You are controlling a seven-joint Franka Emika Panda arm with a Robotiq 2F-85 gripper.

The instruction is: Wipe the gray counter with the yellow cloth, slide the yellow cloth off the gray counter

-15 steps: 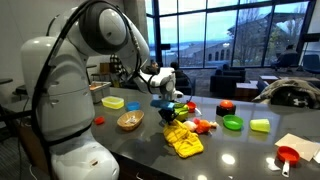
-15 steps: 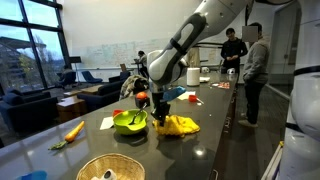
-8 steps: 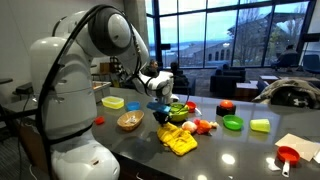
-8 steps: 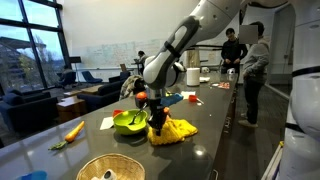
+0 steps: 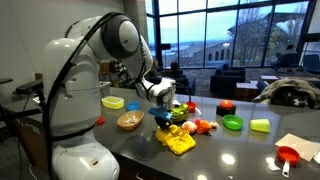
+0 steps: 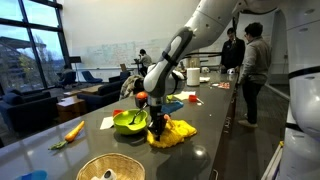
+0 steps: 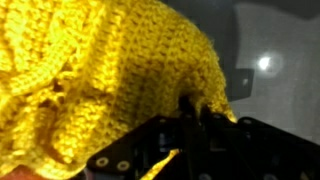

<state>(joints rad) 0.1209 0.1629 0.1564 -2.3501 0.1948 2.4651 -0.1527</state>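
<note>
I will next drag the yellow cloth, pinched low in my gripper, away from the wicker bowl toward the gray counter's near edge (image 5: 162, 171), because the cloth is still on top.
The yellow cloth (image 5: 177, 140) is a crocheted rag lying crumpled on the gray counter (image 5: 240, 155). It also shows in an exterior view (image 6: 172, 131) and fills the wrist view (image 7: 100, 70). My gripper (image 5: 164, 124) points down at the cloth's near-left edge and presses on it; in an exterior view it (image 6: 156, 127) sits at the cloth's left end. In the wrist view the fingers (image 7: 195, 108) are closed together with yellow cloth pinched between them.
A wicker bowl (image 5: 130, 121), a yellow container (image 5: 113, 102), a green bowl (image 5: 233, 123), a red item (image 5: 226, 107) and small toys (image 5: 200, 125) stand around the cloth. A green bowl (image 6: 130, 121) is next to the gripper. A carrot (image 6: 72, 131) and people (image 6: 252, 70) are nearby.
The gripper has dragged the yellow cloth a little along the counter toward the wicker bowl, and the arm has lowered and reached out a little.
</note>
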